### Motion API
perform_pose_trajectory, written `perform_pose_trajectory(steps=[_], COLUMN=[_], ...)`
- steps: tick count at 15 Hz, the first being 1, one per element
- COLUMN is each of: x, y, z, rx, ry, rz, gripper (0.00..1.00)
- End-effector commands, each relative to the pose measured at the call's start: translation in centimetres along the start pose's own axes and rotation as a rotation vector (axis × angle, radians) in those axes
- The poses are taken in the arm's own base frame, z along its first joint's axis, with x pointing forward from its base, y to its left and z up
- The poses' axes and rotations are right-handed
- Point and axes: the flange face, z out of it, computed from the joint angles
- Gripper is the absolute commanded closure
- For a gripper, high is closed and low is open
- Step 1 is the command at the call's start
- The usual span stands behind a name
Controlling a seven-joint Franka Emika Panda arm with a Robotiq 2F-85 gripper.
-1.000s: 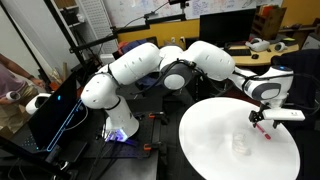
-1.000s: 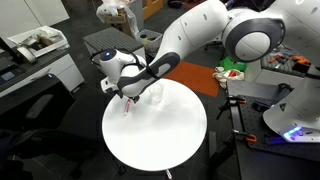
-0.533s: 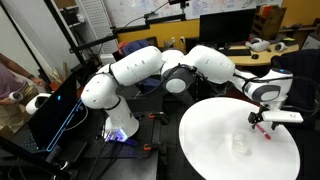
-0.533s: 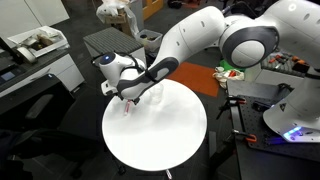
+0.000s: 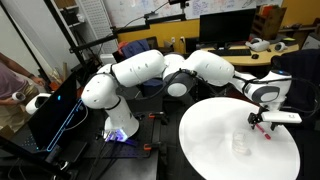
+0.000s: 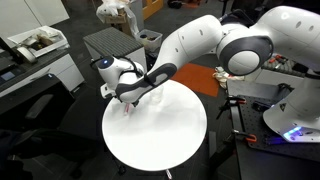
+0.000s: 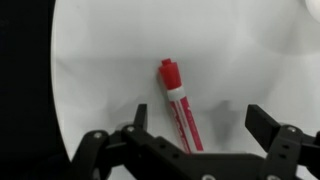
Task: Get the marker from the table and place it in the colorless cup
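I should bring my gripper down over the red marker's body [image 7: 184,117] and then close its fingers around it, because the marker already lies flat between them.
The marker [image 7: 180,105] is a red stick lying flat on the white round table [image 7: 100,60]. In the wrist view it sits between my open fingers, nearer the left one. My gripper [image 7: 200,122] is open and empty, low over the marker. In both exterior views the gripper [image 5: 262,119] [image 6: 128,98] hovers near the table's edge with the marker [image 5: 264,128] [image 6: 126,108] just under it. The colorless cup [image 5: 240,144] [image 6: 157,96] stands upright on the table [image 5: 215,150] [image 6: 160,140], a short way from the marker, faint against the white.
A dark open laptop with blue edges [image 5: 52,110] stands beside the robot base. Desks with monitors [image 5: 225,25] line the back. A tray with orange and green items [image 6: 228,72] and a white machine base [image 6: 290,125] stand beyond the table.
The gripper stays over the marker, still open. The arm's upper links have shifted slightly.
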Motion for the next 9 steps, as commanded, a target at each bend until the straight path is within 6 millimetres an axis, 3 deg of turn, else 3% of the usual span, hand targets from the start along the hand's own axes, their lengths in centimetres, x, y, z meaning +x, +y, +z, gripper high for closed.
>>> perform_pose_trajectory(steps=[1,9], x=[0.39,1.08], y=[0.59,0.6], z=[-0.1,0.65], rx=[0.012,0.031], ry=[-0.005,-0.014], rz=[-0.025,-0.042], gripper=[0.0,0.0])
